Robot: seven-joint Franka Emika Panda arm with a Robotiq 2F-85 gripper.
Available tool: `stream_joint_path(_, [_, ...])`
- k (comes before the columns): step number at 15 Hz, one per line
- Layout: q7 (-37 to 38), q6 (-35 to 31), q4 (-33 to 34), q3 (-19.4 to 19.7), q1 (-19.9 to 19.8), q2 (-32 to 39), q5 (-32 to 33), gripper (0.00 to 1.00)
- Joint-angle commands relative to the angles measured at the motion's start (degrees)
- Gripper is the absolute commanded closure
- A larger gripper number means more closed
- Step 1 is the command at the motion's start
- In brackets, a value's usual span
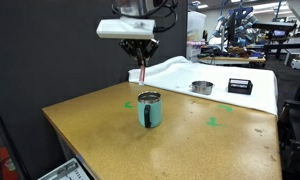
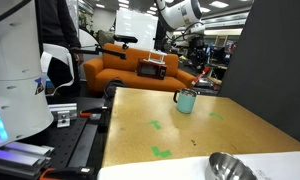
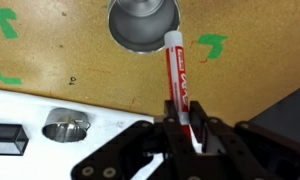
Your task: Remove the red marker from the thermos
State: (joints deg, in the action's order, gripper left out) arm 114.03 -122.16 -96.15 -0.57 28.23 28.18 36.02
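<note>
Next, my gripper moves to the left in the wrist view and down to bare tabletop beside the thermos. It then releases the marker (image 1: 141,73), which is clear of the thermos.
The teal thermos (image 1: 149,110) stands upright with its handle on the brown table; it also shows in an exterior view (image 2: 186,101) and from above in the wrist view (image 3: 143,22). My gripper (image 1: 140,60) is shut on the red marker (image 1: 141,73) and holds it clear above the thermos, hanging down. In the wrist view the marker (image 3: 176,72) runs from my jaws (image 3: 180,125) toward the thermos rim, its pale tip beside the opening.
A small metal pot (image 1: 201,87) and a black box (image 1: 239,86) lie on the white surface behind the table; the pot also shows in the wrist view (image 3: 66,127). Green tape marks (image 3: 211,45) are on the table. A dark panel stands alongside.
</note>
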Motion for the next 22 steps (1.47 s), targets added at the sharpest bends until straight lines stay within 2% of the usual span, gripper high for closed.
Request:
stream_joint_path(1, [0.88,5.97,-0.76,-0.82,-2.0,-4.71,-0.68,0.95])
stream_joint_path(4, [1.11,10.64,-2.01,-1.16,-5.06,-7.83,-2.35,0.95])
stream_joint_path(7, [0.59,10.37,-5.39,-1.46,-8.69,-8.17,-6.12,0.95])
stream_joint_path(10, [0.37,6.26,-10.02,-1.2,-11.38,-5.89,-10.59,0.95])
stream_joint_path(13, [0.07,-0.86,-14.67,-0.85,-13.09,-2.45,-13.86,0.95])
stream_joint_path(19, [-0.87,-15.62,-20.71,0.36,-12.64,3.68,-16.26,0.95])
stream_joint_path(20, [-1.18,-16.93,-21.23,0.36,-12.59,4.07,-16.74,0.83])
stream_joint_path(21, [-1.36,-17.91,-21.79,0.43,-12.49,4.13,-17.17,0.56])
stream_joint_path(22, [-1.41,-18.36,-22.37,0.57,-12.2,3.76,-17.4,0.55])
